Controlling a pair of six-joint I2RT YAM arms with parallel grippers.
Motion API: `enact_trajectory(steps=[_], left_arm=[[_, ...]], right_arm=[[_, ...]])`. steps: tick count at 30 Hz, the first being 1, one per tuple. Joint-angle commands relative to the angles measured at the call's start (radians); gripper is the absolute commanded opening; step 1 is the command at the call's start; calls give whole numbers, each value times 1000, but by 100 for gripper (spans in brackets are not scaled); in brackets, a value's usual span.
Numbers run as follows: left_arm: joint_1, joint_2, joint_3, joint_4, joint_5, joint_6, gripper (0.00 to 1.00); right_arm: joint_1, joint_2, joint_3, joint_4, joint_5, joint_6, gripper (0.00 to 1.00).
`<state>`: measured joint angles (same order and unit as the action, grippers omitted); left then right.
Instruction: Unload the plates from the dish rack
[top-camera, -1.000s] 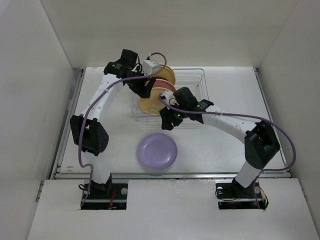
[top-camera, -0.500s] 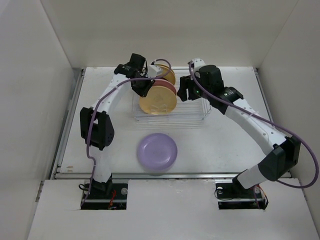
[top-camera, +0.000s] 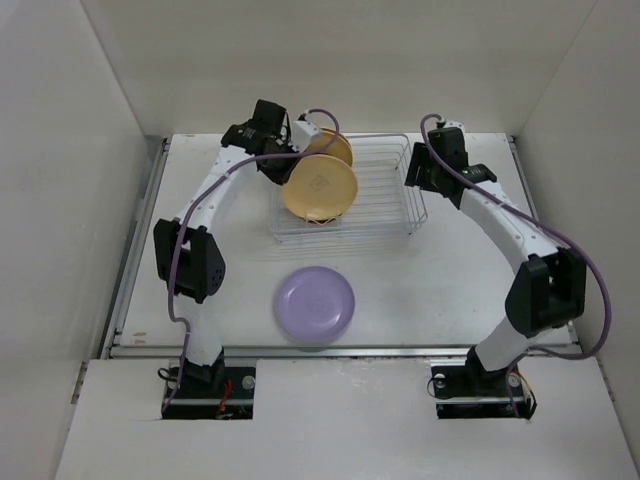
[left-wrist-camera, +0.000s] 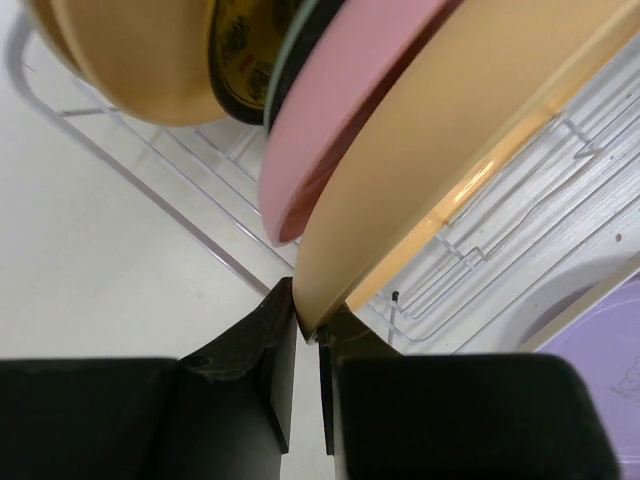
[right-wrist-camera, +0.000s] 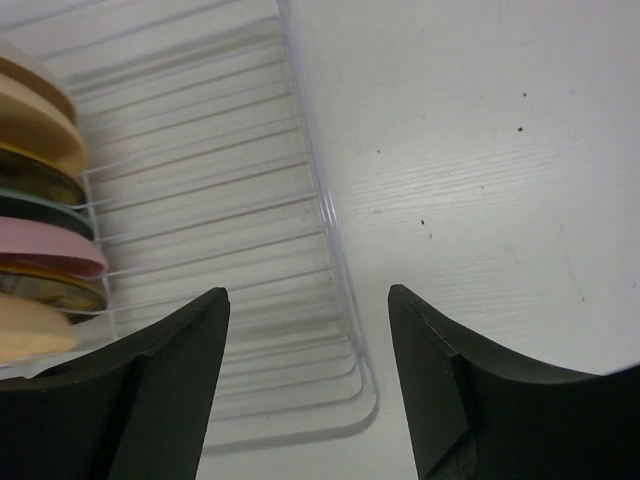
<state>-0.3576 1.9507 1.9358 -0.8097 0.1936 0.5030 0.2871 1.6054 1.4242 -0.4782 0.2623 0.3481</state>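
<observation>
My left gripper should next lift clear of the wires, then move back and down onto the lavender plate, since the plate lies flat and uncovered before the rack (top-camera: 375, 205).
The silver wire dish rack (top-camera: 375, 205) stands at the back middle of the table, with plates on edge in its left end. My left gripper (top-camera: 284, 163) is shut on the rim of the front yellow-orange plate (top-camera: 320, 190), which tilts face-up. In the left wrist view both jaws pinch that plate (left-wrist-camera: 430, 160) at its edge; a pink plate (left-wrist-camera: 340, 110), a dark patterned plate (left-wrist-camera: 245, 55) and another yellowish plate (left-wrist-camera: 140, 60) stand behind it. My right gripper (top-camera: 420, 178) hangs open over the rack's empty right end (right-wrist-camera: 200, 150). A lavender plate (top-camera: 315, 302) lies flat on the table.
White walls close in the table on the left, back and right. The right wrist view shows the rack's thin clear corner (right-wrist-camera: 345, 330) between my open right gripper (right-wrist-camera: 305, 292) fingers, and plate edges (right-wrist-camera: 45, 250) at the far left.
My left gripper has shut on the yellow-orange plate's rim and tipped the plate. The right arm swung from the rack's front to its right end.
</observation>
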Motion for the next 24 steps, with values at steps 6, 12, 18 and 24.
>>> enact_trajectory(steps=[6,12,18,24], left_arm=[[25,-154,126,-26,222,-142,0],[69,-151,254,-297,429,-143,0],[-35,-33,260,-780,310,105,0],[-168,-76,-58,-780,172,192,0]], right_arm=[[-31,151,12,95,-14,11,71],[-31,177,12,104,-37,11,69],[-31,188,1,113,-37,-7,69],[-31,206,1,113,-46,-8,68]])
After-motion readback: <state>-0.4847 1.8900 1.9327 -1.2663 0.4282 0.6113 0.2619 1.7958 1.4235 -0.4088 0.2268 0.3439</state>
